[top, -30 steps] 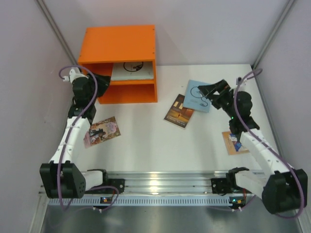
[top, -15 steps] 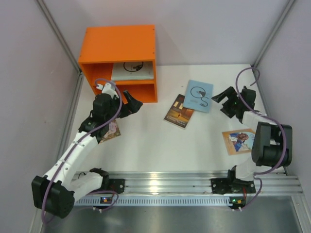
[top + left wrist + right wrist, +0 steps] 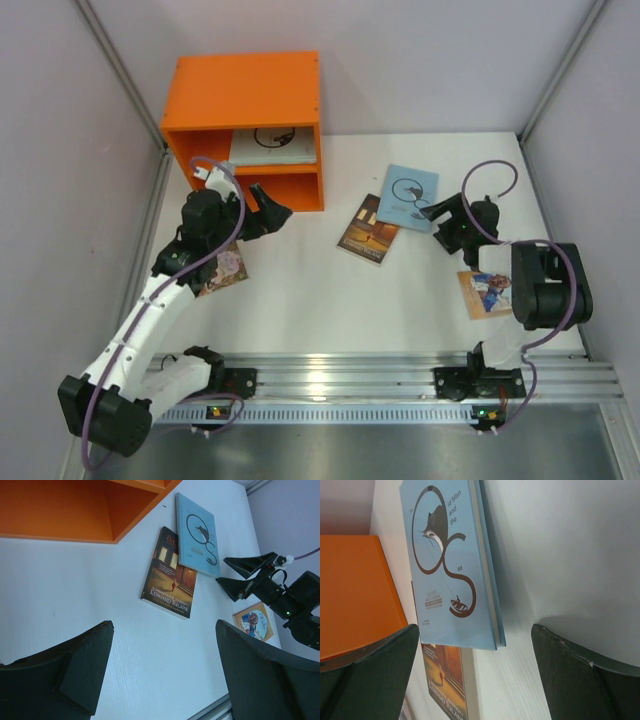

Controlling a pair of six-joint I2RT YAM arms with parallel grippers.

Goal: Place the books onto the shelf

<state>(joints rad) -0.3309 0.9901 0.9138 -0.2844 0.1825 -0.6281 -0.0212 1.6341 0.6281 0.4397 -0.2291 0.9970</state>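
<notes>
The right gripper should next roll its fingers over and under the pale blue book's near corner (image 3: pixel 427 227) (image 3: pixel 495 639) and close, because that corner is propped up off the table by the brown book, just ahead of its fingers.
The orange shelf (image 3: pixel 240 105) stands at the back left, with a pale book with a black ring logo (image 3: pixel 268 148) lying in its upper compartment. My left gripper (image 3: pixel 270 212) hangs open and empty just in front of the shelf's lower compartment (image 3: pixel 75 510). On the table lie a pale blue book (image 3: pixel 408 197), a dark brown book (image 3: pixel 367 229), a pinkish book (image 3: pixel 225 270) partly under my left arm, and an orange book (image 3: pixel 486 292). My right gripper (image 3: pixel 440 225) is open and low beside the blue book's near right corner (image 3: pixel 447 565), holding nothing.
Grey walls close in the table on the left, back and right. The arms' rail (image 3: pixel 330 375) runs along the near edge. The brown book (image 3: pixel 445 680) slightly underlaps the blue one. My right arm is folded back over the orange book.
My left gripper drew back from the shelf's left side to its front and opened wide. My right gripper swung right off the blue book, then dropped to its near right corner.
</notes>
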